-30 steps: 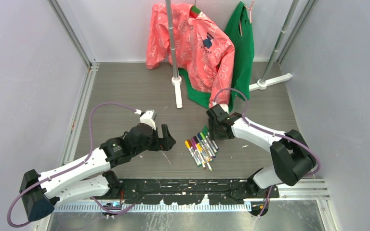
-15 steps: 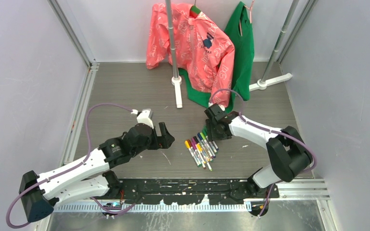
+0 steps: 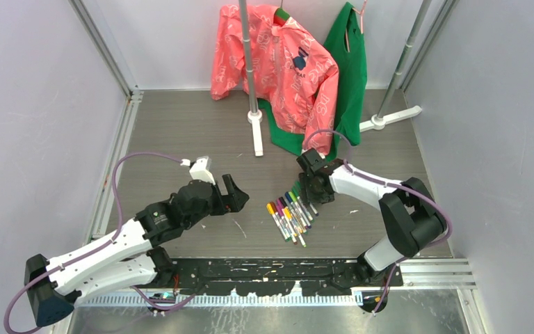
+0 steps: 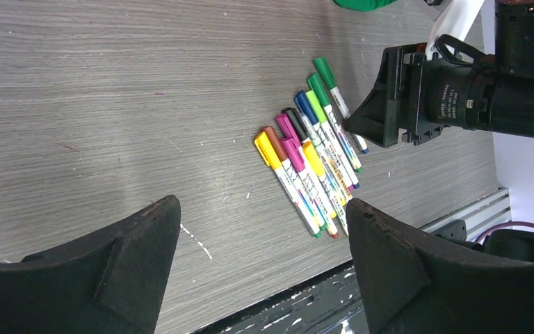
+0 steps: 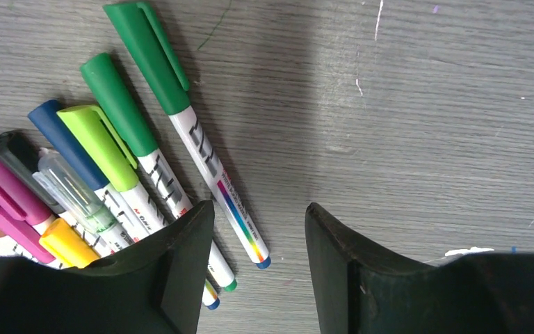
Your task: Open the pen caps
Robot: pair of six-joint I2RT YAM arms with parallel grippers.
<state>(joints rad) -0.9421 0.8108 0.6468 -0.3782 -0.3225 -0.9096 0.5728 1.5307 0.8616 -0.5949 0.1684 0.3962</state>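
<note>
Next, my left gripper needs to go outward and to the right in the top view, onto the outermost dark-green cap (image 4: 325, 72), since my right gripper straddles that pen's tail.
Several pens (image 3: 289, 211) with white barrels lie side by side on the grey table. All caps are on: dark green (image 5: 149, 59), green (image 5: 115, 101), lime (image 5: 101, 142), blue (image 5: 49, 118), pink (image 5: 7, 184) and yellow (image 4: 266, 147). My right gripper (image 3: 314, 189) is open and low over the right edge of the row. In the right wrist view (image 5: 259, 216) the tail of the outermost dark-green-capped pen lies between its jaws. My left gripper (image 3: 231, 195) is open and empty, left of the pens, which show ahead of it in its wrist view (image 4: 261, 209).
A pink jacket (image 3: 278, 62) and a green garment (image 3: 351, 69) hang on a rack at the back. The rack's white feet (image 3: 257, 132) (image 3: 389, 118) stand on the table behind the pens. The black mounting rail (image 3: 271, 275) runs along the near edge.
My left gripper has drawn slightly back to the left. My right arm has shifted a little left, its gripper staying over the right edge of the pens.
</note>
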